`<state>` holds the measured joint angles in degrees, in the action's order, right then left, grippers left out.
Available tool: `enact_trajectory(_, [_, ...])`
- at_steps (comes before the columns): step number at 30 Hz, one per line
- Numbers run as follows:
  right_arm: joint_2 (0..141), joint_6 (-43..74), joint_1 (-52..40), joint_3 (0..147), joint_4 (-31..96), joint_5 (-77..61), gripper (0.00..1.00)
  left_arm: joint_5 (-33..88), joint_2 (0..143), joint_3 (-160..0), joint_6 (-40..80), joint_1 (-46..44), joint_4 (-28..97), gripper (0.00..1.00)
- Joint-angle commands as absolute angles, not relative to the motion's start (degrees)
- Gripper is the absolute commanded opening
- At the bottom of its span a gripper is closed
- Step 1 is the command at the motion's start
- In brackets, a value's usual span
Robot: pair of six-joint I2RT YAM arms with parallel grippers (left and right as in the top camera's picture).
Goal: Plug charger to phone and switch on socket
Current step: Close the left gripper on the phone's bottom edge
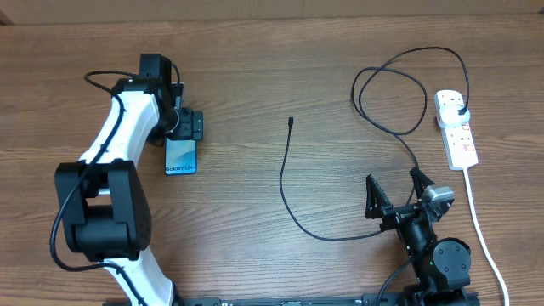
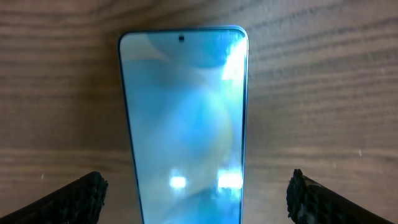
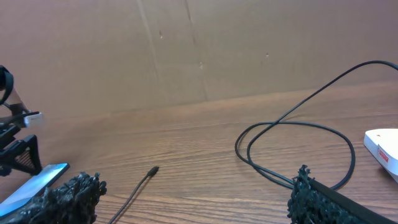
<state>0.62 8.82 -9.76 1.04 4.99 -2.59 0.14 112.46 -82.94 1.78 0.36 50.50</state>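
The left gripper moves down onto the phone (image 2: 188, 177) next and closes on both long edges, as its open fingers already straddle the screen (image 2: 183, 118).
The phone (image 1: 180, 157) lies flat on the table at the left, its "Galaxy" text at the near short edge. My left gripper (image 1: 184, 129) hangs over its far end, open and empty; in the left wrist view its fingers (image 2: 196, 199) stand wide on either side of the blue screen (image 2: 183, 118). The charger cable (image 1: 285, 183) lies loose, its connector tip (image 1: 291, 121) at mid-table and its plug (image 1: 460, 110) in the white socket strip (image 1: 459, 140). My right gripper (image 1: 395, 197) is open and empty near the front; the tip (image 3: 152, 171) lies ahead of its fingers (image 3: 193, 205).
The cable makes a big loop (image 1: 391, 93) left of the strip, also showing in the right wrist view (image 3: 292, 130). The strip's thick white cord (image 1: 480, 229) runs to the front right edge. A brown cardboard wall (image 3: 186, 50) backs the table.
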Motion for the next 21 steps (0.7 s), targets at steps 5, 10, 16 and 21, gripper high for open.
enact_trajectory(5, [0.19,8.91,-9.52,0.45,4.64,-2.61,1.0,-0.64,116.4,-84.09,2.76,-0.4,48.73,0.96])
enact_trajectory(10, [0.19,8.91,-9.52,0.45,4.64,-2.61,1.0,-0.73,117.82,-84.07,3.14,-0.4,48.75,0.99])
enact_trajectory(16, [0.19,8.91,-9.52,0.45,4.64,-2.61,1.0,-1.91,117.86,-83.72,4.99,-0.4,47.86,1.0])
enact_trajectory(21, [0.19,8.91,-9.52,0.45,4.64,-2.61,1.0,-1.87,117.91,-82.3,8.4,-0.45,45.76,1.0])
